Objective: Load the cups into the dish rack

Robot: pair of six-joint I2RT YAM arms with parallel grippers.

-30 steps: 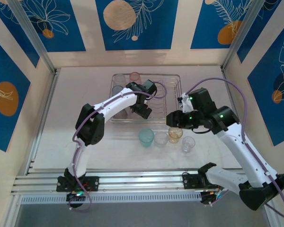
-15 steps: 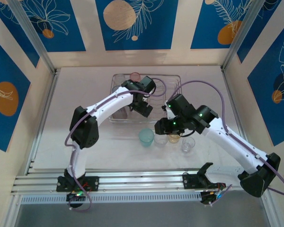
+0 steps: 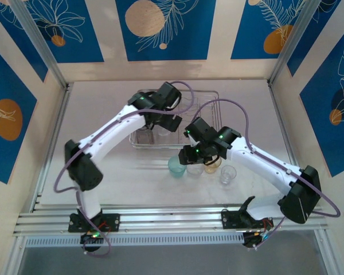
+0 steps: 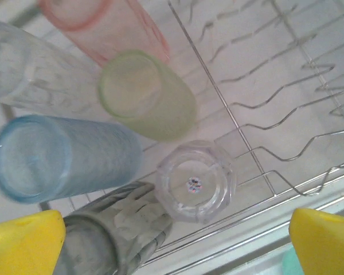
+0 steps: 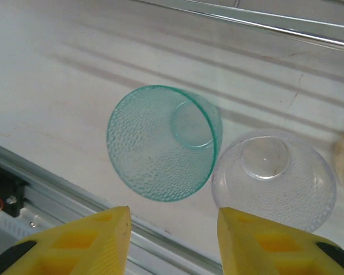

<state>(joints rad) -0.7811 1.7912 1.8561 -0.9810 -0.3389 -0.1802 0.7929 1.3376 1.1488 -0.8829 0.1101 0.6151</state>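
The unloaded teal cup is standing below, closer to my base, so my left gripper will next move back off the dish rack (image 3: 210,95) and go down onto the teal cup's rim (image 3: 171,161).
The dish rack (image 3: 210,95) stands at the back of the table. In the left wrist view its wires (image 4: 275,123) carry a pink cup (image 4: 106,23), a clear cup (image 4: 28,69), a yellow-green cup (image 4: 146,94), a blue cup (image 4: 57,157), a grey cup (image 4: 109,235) and a clear faceted cup (image 4: 195,180). My left gripper (image 3: 157,121) (image 4: 175,246) hangs open above them, holding nothing. A teal cup (image 3: 176,166) (image 5: 160,143) and a clear cup (image 3: 195,169) (image 5: 275,177) stand on the table. My right gripper (image 3: 186,159) (image 5: 172,240) hovers open over the teal cup.
An amber cup (image 3: 212,165) and another clear cup (image 3: 228,174) stand on the table to the right of those two. The aluminium rail (image 3: 160,220) runs along the near edge. Walls enclose the table on three sides.
My right arm has swung left from beside the rack's right end to above the teal cup. My left gripper has risen over the rack's left part.
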